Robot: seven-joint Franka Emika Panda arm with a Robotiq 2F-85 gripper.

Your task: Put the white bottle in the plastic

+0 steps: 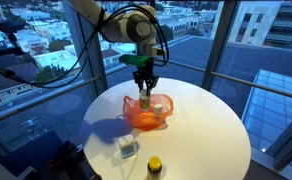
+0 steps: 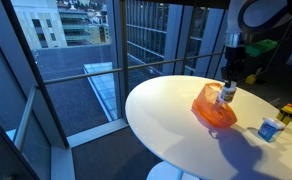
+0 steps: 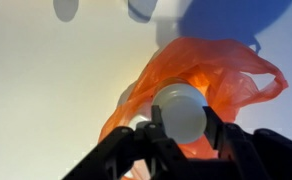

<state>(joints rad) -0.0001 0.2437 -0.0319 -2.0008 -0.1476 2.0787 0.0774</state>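
Note:
I need to move my gripper down and a little away from my base, into the opening of the orange bag.
The white bottle sits between my gripper's black fingers, which are shut on it. It hangs directly over the orange plastic bag. In both exterior views the gripper holds the bottle upright just above or at the mouth of the orange bag, which lies crumpled in the middle of the round white table.
A small blue-and-white container and a dark jar with a yellow lid stand near the table's edge. Glass windows and railings surround the table.

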